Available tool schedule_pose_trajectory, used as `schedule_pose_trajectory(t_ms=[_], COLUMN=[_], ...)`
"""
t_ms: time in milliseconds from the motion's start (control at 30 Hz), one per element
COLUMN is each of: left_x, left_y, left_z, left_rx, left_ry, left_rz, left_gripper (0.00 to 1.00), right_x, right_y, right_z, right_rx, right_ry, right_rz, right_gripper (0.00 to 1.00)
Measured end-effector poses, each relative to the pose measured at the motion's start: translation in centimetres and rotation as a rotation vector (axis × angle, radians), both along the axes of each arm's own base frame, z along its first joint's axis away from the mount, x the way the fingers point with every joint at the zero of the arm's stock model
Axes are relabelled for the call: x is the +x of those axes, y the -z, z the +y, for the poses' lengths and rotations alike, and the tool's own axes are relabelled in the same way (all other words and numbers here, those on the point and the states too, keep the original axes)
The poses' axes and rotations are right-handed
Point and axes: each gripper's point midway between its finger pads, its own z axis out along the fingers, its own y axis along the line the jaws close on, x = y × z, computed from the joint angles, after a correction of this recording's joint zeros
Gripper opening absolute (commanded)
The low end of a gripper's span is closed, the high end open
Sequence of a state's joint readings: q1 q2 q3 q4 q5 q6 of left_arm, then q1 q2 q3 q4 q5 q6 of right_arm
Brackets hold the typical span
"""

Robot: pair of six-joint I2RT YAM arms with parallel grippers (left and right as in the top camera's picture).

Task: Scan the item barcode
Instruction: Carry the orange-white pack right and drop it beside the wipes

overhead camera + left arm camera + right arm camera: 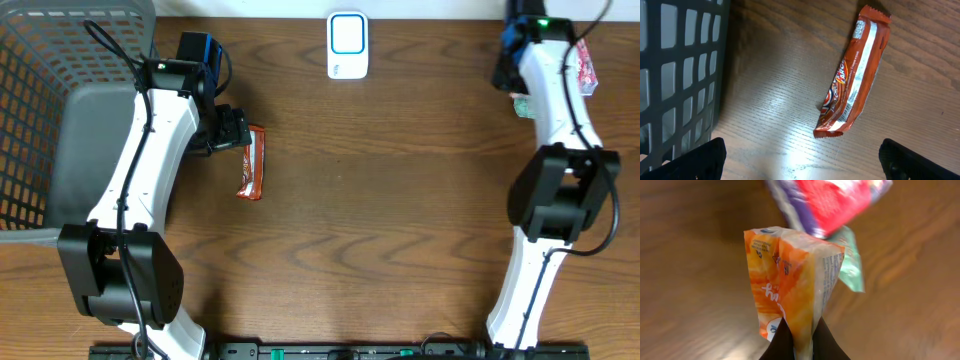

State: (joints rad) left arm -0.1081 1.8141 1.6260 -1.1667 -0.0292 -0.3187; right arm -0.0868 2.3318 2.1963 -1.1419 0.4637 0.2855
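My right gripper goes right in the overhead view and down toward clear wood (pixel 907 275) beside the green packet next, lowers the orange packet there and releases it.
My right gripper (pixel 802 339) is shut on the lower edge of an orange and white snack packet (pixel 790 290), which stands upright above the wooden table. Seen from overhead, the right arm reaches to the far right corner and its gripper is hidden under the wrist (pixel 520 60). A white scanner (pixel 347 45) with a blue outline lies at the back middle. My left gripper (pixel 802 170) hangs open over bare wood, with a red-orange candy bar (pixel 852 75) lying flat just ahead of its fingers (pixel 695 162). The same candy bar (pixel 250 163) appears left of centre overhead.
A grey mesh basket (pixel 40 90) fills the left side, and its wall (pixel 680 75) stands close beside my left gripper. A red and purple packet (pixel 835 200) and a green packet (pixel 851 267) lie on the table behind the held packet, at the far right corner (pixel 583 70).
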Motion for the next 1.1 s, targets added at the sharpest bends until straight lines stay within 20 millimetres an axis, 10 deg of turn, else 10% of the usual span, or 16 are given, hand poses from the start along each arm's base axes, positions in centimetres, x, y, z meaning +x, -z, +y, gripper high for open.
schedule_pose_trajectory(t_ms=[433,500,567,933,1100], left_x=[0.0,0.0,0.0,0.0,0.0], left_y=[0.0,0.0,0.0,0.0,0.0], left_z=[0.0,0.0,0.0,0.0,0.0], left_rx=[0.0,0.0,0.0,0.0,0.0], left_ry=[0.0,0.0,0.0,0.0,0.0], left_rz=[0.0,0.0,0.0,0.0,0.0], left_gripper=[0.98,0.98,0.98,0.98,0.98], right_x=[-4.3,-4.6,-4.8,-4.1,-4.2], right_y=[1.6,2.6,3.6,5.3,2.3], right_z=[-10.7,-11.5,-11.8,-9.8,-8.6], right_rx=[0.034,0.05,0.078,0.238,0.26], right_ry=[0.354,0.38,0.396,0.349,0.32], right_rz=[-0.054,-0.062,-0.072,-0.081,-0.115], right_gripper=[0.03,0.19,0.44,0.68,0.76])
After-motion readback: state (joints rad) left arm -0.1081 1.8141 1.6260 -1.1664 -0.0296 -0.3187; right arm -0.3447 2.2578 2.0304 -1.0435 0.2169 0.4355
